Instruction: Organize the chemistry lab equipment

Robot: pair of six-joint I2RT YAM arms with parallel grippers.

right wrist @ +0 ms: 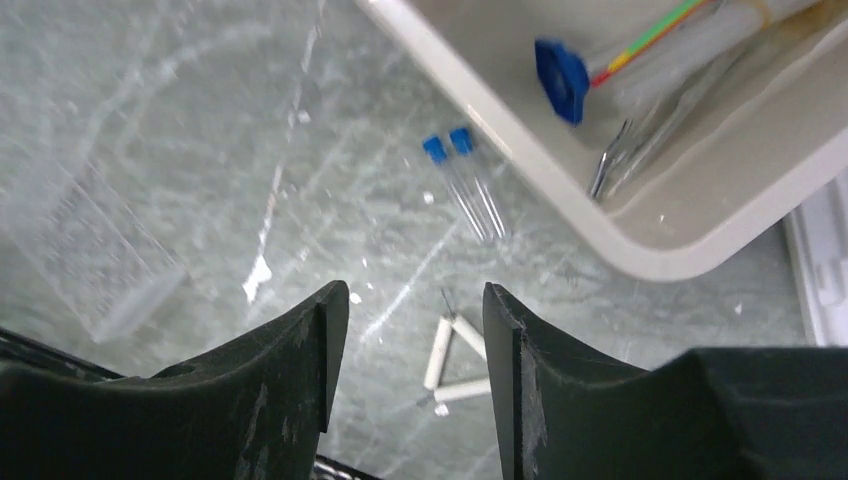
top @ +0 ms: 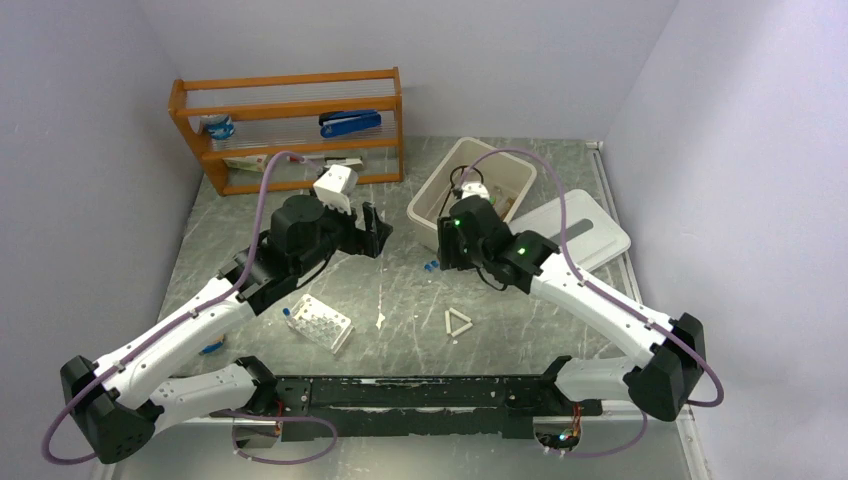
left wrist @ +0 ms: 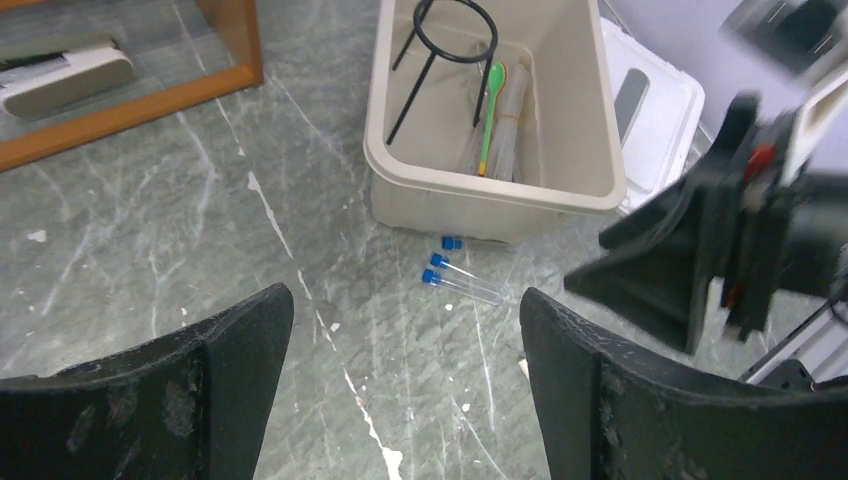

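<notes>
The white triangle's far side (top: 460, 315) (right wrist: 469, 337) lies below my right gripper's open fingers and nearer my base. I should move my right gripper back and down onto that side next.
Two blue-capped vials (left wrist: 458, 280) (right wrist: 465, 182) (top: 430, 265) lie on the table just in front of the beige bin (left wrist: 500, 195) (right wrist: 640, 262) (top: 432, 200). Inside the bin are the black wire tripod (left wrist: 448, 40), a striped spoon with one green end and one blue end (right wrist: 562, 78), and metal forceps (right wrist: 640, 140). A white triangle (right wrist: 452, 362) (top: 458, 323) lies nearer the arms. The white holed rack (top: 322, 322) sits front left. My left gripper (left wrist: 405, 385) (top: 378, 232) hangs open and empty, left of the vials. My right gripper (right wrist: 405, 345) (top: 447, 250) is open and empty above the table, beside the vials.
A wooden shelf (top: 290, 130) with a blue stapler (top: 350, 122) stands at the back left. The bin's white lid (top: 580, 230) (left wrist: 650, 100) lies right of the bin. The two grippers both point down towards the table.
</notes>
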